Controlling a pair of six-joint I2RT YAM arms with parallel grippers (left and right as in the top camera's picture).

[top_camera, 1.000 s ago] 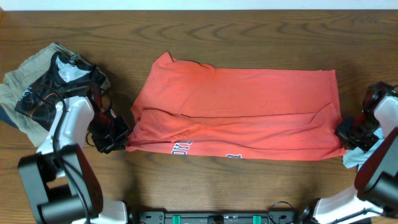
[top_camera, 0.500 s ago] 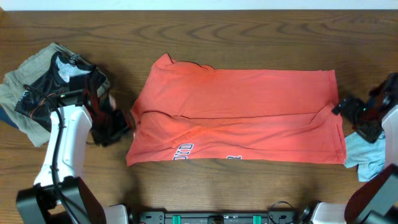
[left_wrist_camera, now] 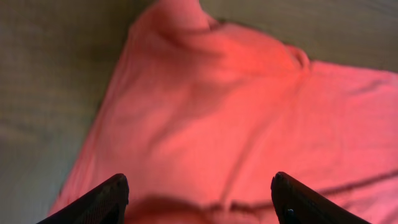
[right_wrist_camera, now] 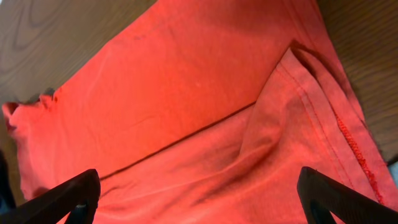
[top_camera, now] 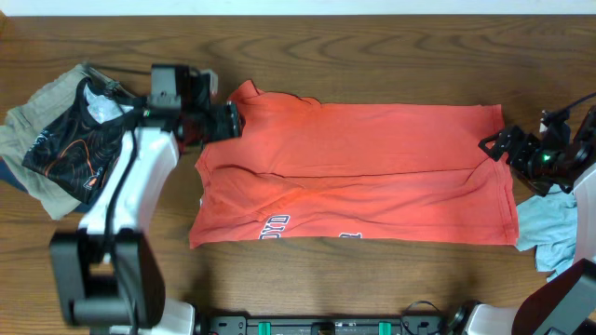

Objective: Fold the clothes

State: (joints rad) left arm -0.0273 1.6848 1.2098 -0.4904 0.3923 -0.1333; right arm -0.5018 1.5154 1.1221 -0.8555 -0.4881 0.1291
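Observation:
I should move my left gripper outward and lower it onto the raised fold of the shirt to close there, because the shirt's bunched far corner (top_camera: 250,94) (left_wrist_camera: 185,23) is farther out than the open fingers.
The clothes, a coral-red T-shirt (top_camera: 358,172), lie flat across the middle of the table, its near part folded over the rest, with white lettering (top_camera: 273,224) showing at the front edge. Over its back left corner hovers my left gripper (top_camera: 230,122), open and holding nothing; in the left wrist view red cloth (left_wrist_camera: 205,118) fills the space between the black fingertips (left_wrist_camera: 111,194). My right gripper (top_camera: 494,146) stands open at the shirt's right edge, above the fold line (right_wrist_camera: 186,137), also with nothing in it.
A crumpled pile with a black orange-lined shirt (top_camera: 74,140) on tan cloth sits at the far left. A pale blue cloth (top_camera: 549,233) lies beside the right arm. Bare wooden table (top_camera: 372,56) runs behind and in front of the shirt.
Both grippers have let go of the shirt's front corners and opened. The left moved back to the rear left corner; the right rose to the right edge.

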